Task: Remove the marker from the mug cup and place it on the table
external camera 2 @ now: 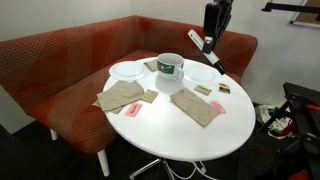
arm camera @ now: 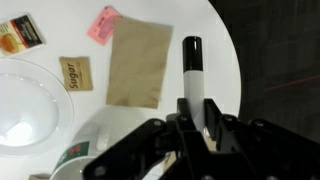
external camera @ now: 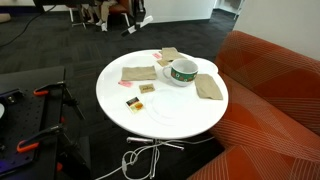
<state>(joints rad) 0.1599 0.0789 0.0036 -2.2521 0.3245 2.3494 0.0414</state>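
The robot should next move its gripper across and down to the bare tabletop between the brown napkins, well below the gripper, and release the marker [external camera 2: 208, 55] there, because that space is clear.
My gripper [arm camera: 195, 105] is shut on the marker [arm camera: 192, 65], a white stick with a black tip that juts out over the white table [arm camera: 205, 25]. In an exterior view the gripper [external camera 2: 210, 38] hangs above the table's far edge [external camera 2: 180, 140], and the marker [external camera 2: 208, 55] slants below it. The white mug with a green band [external camera 2: 170, 67] stands to the left of the gripper, well below it. The mug also shows in an exterior view [external camera: 182, 71] and at the bottom left of the wrist view [arm camera: 80, 160].
Brown napkins [external camera 2: 122, 96] [external camera 2: 196, 106], white plates [external camera 2: 128, 70] [arm camera: 25, 105], and small sugar and pink packets [arm camera: 75, 72] [arm camera: 103, 24] lie on the table. A red sofa [external camera 2: 60, 55] curves round it. Cables [external camera: 140, 157] lie on the floor by the legs.
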